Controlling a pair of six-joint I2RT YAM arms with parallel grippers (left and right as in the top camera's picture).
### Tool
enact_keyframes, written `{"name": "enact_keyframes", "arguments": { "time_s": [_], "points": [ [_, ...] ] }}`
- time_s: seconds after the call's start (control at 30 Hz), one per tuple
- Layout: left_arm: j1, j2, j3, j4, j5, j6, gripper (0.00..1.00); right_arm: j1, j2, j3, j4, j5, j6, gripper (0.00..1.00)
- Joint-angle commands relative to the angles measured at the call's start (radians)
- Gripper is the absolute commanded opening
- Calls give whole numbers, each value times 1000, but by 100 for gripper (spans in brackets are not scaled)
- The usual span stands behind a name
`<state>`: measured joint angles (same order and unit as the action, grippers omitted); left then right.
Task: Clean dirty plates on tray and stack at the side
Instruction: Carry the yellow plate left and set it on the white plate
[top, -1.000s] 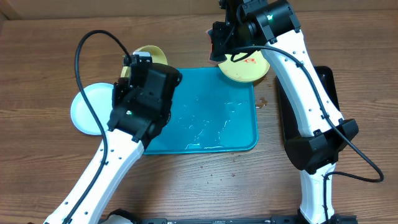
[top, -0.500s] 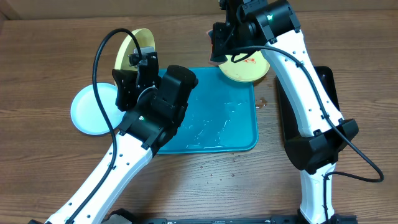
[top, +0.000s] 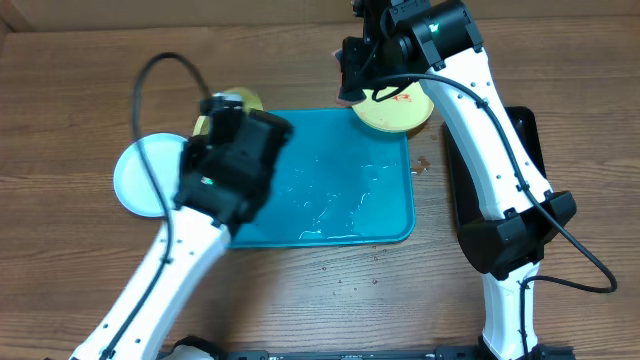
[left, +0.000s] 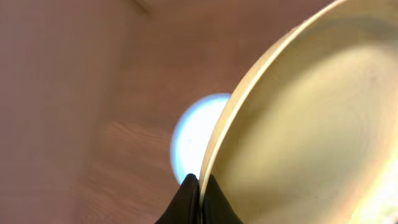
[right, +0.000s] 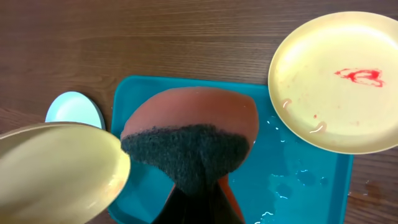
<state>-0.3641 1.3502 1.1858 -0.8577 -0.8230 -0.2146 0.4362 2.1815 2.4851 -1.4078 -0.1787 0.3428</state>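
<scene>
The tilted plate swings to the left in the overhead view with my left gripper next, then comes down level onto the light blue one (top: 152, 175) (left: 199, 138), which lies clean beside the tray.
My left gripper (left: 199, 186) is shut on the rim of a pale yellow-green plate (left: 311, 124) and holds it tilted, off the table. In the overhead view this plate (top: 240, 100) peeks out behind the left wrist, past the far left corner of the turquoise tray (top: 340, 195). The light blue plate (top: 135, 175) lies on the table left of the tray and looks clean. A second yellow-green plate (top: 395, 110) with a red smear (right: 357, 76) sits at the tray's far right corner. My right gripper (top: 350, 72) is shut on an orange sponge (right: 193, 134) with a dark scrub face, above the tray.
A narrow black tray (top: 527, 135) lies right of the turquoise tray, partly under the right arm. The turquoise tray's floor (right: 298, 180) is wet with droplets. A small red spot (top: 422, 163) marks the wood beside its right rim.
My left arm has turned the yellow-green plate and shifted it slightly, near the light blue plate. The right arm and sponge have not moved.
</scene>
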Motion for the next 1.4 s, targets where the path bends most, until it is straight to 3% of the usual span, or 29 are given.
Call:
{"name": "enact_keyframes", "arguments": {
  "time_s": [0.0,0.23,0.43,0.73,0.97,1.17,1.37],
  "points": [
    [156,-13,7,-10,378,-55,4,-2,-5,6,3,3,-3,4],
    [523,-9,7,-2,772,6,4,-2,-5,6,3,2,-3,4],
    [763,93,4,-12,779,35,4,0,-5,6,-14,2,-2,4],
    [892,370,5,138,879,-11,4,0,-5,6,-42,2,-2,4],
    [891,425,5,151,902,6,4,0,-5,6,-46,2,-2,4],
    [894,420,30,121,902,13,42,0,-5,6,-43,2,-3,4],
    [888,420,178,-19,925,49,49,0,-5,6,-43,21,-2,4]
  ]
}}
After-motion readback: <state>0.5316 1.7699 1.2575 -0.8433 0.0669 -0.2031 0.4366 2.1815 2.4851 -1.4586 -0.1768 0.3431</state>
